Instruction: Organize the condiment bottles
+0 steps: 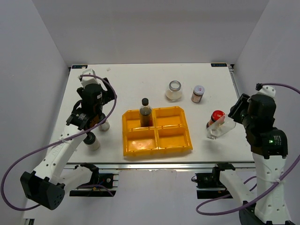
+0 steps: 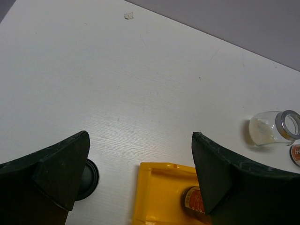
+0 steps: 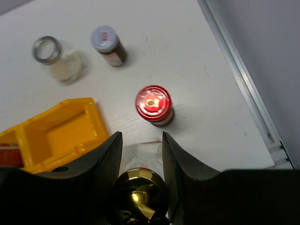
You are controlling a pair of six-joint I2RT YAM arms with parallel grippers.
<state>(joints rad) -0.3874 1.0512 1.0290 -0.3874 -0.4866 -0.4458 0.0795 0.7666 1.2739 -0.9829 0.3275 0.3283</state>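
I will move my right gripper to the left in the top view next. Then I will lower it to let go of its gold-topped bottle in the empty gap next to the dark bottle.
A tall dark black-capped bottle (image 1: pixel 146 113) stands in the far-left compartment of the yellow tray (image 1: pixel 176 140). My right gripper (image 1: pixel 228 123) is shut on a clear gold-topped bottle (image 1: pixel 219 129), held tilted just right of the tray; its gold top (image 3: pixel 139 193) sits between the fingers. A red-lidded jar (image 1: pixel 216 117) stands just beyond it, also in the right wrist view (image 3: pixel 153 103). A wide clear jar (image 1: pixel 174 90) and a silver-lidded jar (image 1: pixel 198 93) stand behind the tray. Two black-lidded shakers (image 1: pixel 104 124) (image 1: pixel 93 141) stand left of the tray. My left gripper (image 2: pixel 140 173) is open and empty above them.
The table's right edge with a metal rail (image 3: pixel 243 79) runs close to the right gripper. In the left wrist view the tray's far-left corner (image 2: pixel 150 187), one shaker's lid (image 2: pixel 89 176) and the wide jar (image 2: pixel 272 129) show. Grey walls surround the table.
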